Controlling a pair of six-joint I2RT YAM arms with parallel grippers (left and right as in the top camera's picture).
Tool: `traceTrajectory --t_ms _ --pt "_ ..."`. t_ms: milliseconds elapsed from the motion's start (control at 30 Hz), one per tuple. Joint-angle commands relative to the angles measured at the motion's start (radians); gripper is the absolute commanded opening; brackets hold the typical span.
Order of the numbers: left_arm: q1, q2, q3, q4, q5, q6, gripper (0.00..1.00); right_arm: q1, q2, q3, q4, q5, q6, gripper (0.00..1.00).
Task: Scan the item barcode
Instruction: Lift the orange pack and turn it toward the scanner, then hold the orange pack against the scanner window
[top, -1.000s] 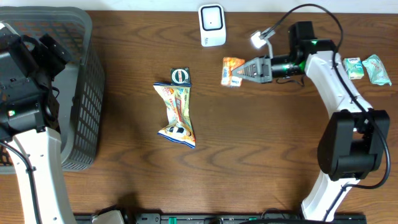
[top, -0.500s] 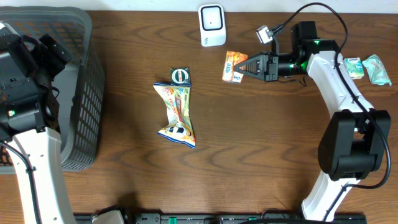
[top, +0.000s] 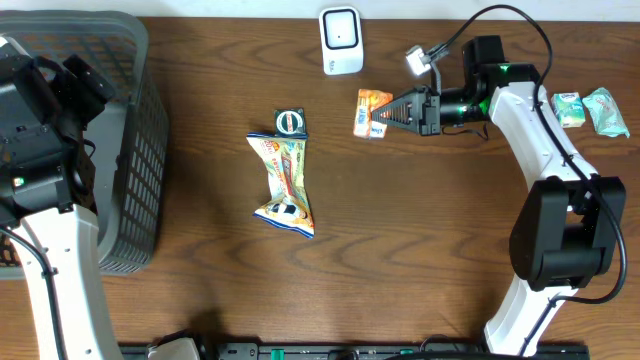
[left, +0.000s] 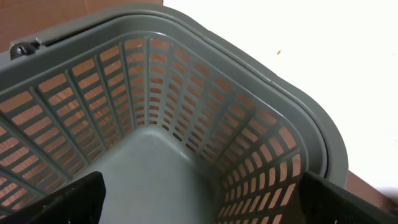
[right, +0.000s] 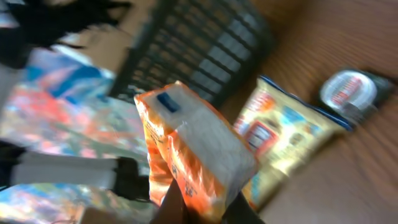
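The packet is still hanging short of the scanner (top: 341, 40), so the right gripper will next swing outward over the scanner's screen, then go down beside the pale green packets and release the packet.
A small orange-and-white packet (top: 372, 112) hangs above the table, just below and to the right of the white barcode scanner (top: 341, 40). My right gripper (top: 392, 113) is shut on its right end. In the right wrist view the packet (right: 199, 155) fills the middle, blurred, and the right gripper (right: 205, 208) pinches its lower edge. No barcode can be made out on it. My left gripper (left: 202, 205) stands wide open over the inside of the grey basket (left: 249, 62), holding nothing.
The grey basket (top: 135, 150) stands at the left edge. A yellow snack bag (top: 283, 185) and a small square dark packet with a round white label (top: 291, 122) lie mid-table. Two pale green packets (top: 590, 108) lie at the far right, behind the right arm.
The right gripper held the orange packet almost still. The left arm has not moved.
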Motion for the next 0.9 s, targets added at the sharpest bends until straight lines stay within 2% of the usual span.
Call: traceTrajectory --t_ms 0,133,267,433,567,733,867 --pt "0.005 0.001 0.016 0.0 -0.002 0.01 0.98 0.033 0.001 0.009 0.016 0.372 0.195 0.01" --pt "0.005 0.001 0.016 0.0 -0.003 0.01 0.98 0.097 0.001 0.017 0.03 0.878 0.411 0.01" --pt "0.005 0.001 0.016 0.0 -0.003 0.01 0.98 0.151 0.001 0.057 0.069 1.159 0.454 0.01" --pt "0.005 0.001 0.016 0.0 -0.003 0.01 0.98 0.209 0.002 0.167 0.189 1.223 0.436 0.01" --pt "0.005 0.001 0.016 0.0 -0.003 0.01 0.98 0.217 0.038 0.296 0.222 1.247 0.411 0.01" --pt "0.005 0.001 0.016 0.0 -0.003 0.01 0.98 0.218 0.172 0.532 0.22 1.264 0.362 0.01" --pt "0.005 0.001 0.016 0.0 -0.003 0.01 0.98 0.227 0.291 0.705 0.219 1.372 0.305 0.01"
